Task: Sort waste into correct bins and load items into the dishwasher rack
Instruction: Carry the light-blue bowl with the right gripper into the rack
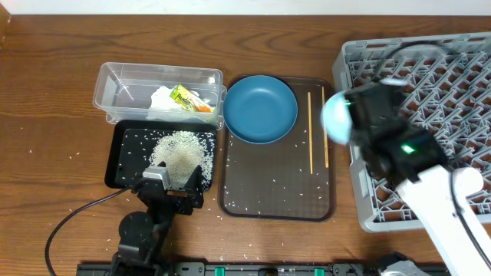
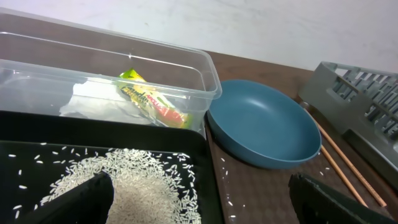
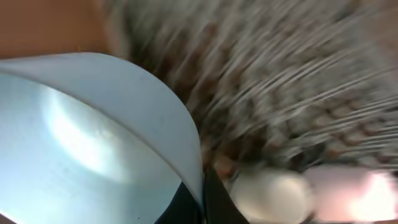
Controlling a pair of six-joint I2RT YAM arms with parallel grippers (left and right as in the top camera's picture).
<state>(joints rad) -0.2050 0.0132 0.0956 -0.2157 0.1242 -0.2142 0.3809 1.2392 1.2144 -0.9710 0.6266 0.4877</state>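
The far part of the rack is free of cups, so my right gripper should swing outward over it and turn the light-blue bowl (image 1: pixel 334 115), then lower it among the rack's wires.
My right gripper (image 1: pixel 353 115) is shut on the rim of the light-blue bowl (image 1: pixel 334 115), holding it tilted at the left edge of the grey dishwasher rack (image 1: pixel 453 69). In the right wrist view the fingers (image 3: pixel 202 199) pinch the bowl (image 3: pixel 93 143), with a white cup (image 3: pixel 273 196) and a pink cup (image 3: pixel 364 193) blurred in the rack. My left gripper (image 1: pixel 165 182) is open and empty over the black tray (image 1: pixel 119 149) of rice (image 1: pixel 180 153). The clear tub (image 1: pixel 123 80) holds tissue (image 1: pixel 165 98) and the wrapper (image 1: pixel 186 98). The blue plate (image 1: pixel 260 108) and chopsticks (image 1: pixel 311 130) lie on the brown tray.
The brown serving tray (image 1: pixel 276 184) lies between the black tray and the rack, with scattered rice grains on it. More loose grains lie on the wooden table (image 1: pixel 69 161) left of and in front of the trays. A black cable (image 1: pixel 69 218) runs at front left.
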